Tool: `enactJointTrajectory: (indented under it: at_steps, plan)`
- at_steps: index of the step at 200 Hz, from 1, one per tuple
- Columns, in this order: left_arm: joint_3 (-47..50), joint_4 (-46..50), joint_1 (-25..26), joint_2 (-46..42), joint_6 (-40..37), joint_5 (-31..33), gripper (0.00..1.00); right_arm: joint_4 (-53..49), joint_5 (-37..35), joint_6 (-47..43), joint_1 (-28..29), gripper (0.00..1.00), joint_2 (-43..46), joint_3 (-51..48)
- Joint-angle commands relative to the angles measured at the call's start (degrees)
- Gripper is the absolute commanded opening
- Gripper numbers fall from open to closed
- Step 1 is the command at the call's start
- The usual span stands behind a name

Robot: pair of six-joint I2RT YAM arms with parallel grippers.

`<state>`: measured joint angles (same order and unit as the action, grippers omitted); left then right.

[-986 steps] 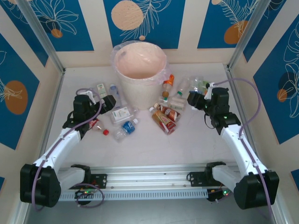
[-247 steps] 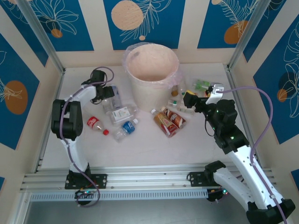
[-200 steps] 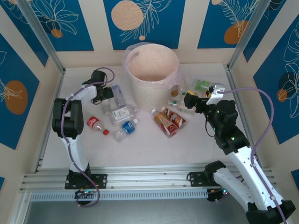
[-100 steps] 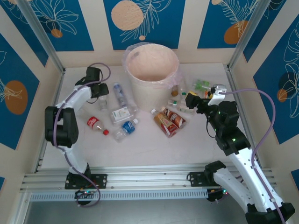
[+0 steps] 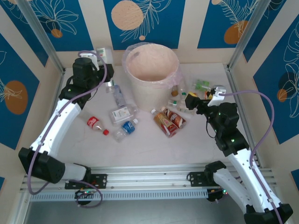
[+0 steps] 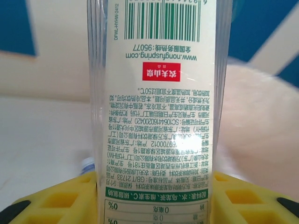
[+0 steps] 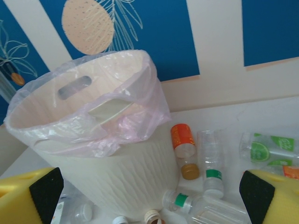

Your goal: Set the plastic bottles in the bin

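Note:
The left gripper carries the clear plastic bottle sideways across the bin's lined rim next, then releases it into the bin's opening.
My left gripper is raised to the left of the bin and is shut on a clear plastic bottle with a white label printed in green. The label stands between the yellow fingers. The cream bin has a clear liner over its rim. My right gripper hangs open to the bin's right, above several bottles lying by its base. Among them are an orange-labelled bottle, a clear one with a green band and a green-labelled one.
More bottles lie on the table. A clear one, a white-labelled one, a blue-labelled one and a red-labelled one are left of centre. Two brown-labelled ones lie in front of the bin. Walls and metal posts close in the table.
My left gripper shut on the white-labelled bottle on the table, lifted it and swung it back to beside the bin's rim. The right arm rose and its gripper opened wider.

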<state>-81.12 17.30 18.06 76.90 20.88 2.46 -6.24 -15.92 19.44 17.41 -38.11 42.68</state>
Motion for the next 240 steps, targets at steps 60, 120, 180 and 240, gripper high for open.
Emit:
enactJointTrajectory:
  at_steps: [60,120,180,240]
  plan:
    - [-20.43,-15.13,13.89,13.29,-7.78,-15.84,0.00,3.57,3.42,0.26,-0.49,0.99,2.50,-1.59]
    - [-31.32,-17.97,17.26,29.89,-10.35,7.22,0.00,0.43,1.74,-0.31,-0.54,0.99,5.30,-1.50]
    - [-31.82,-20.91,17.91,38.01,-10.19,22.67,0.00,-0.65,1.28,-0.64,-0.85,0.99,5.74,-1.51]
    - [-31.29,-25.25,18.69,44.02,-10.31,35.04,0.42,-2.55,1.42,-0.72,-0.97,0.99,5.84,-1.01]
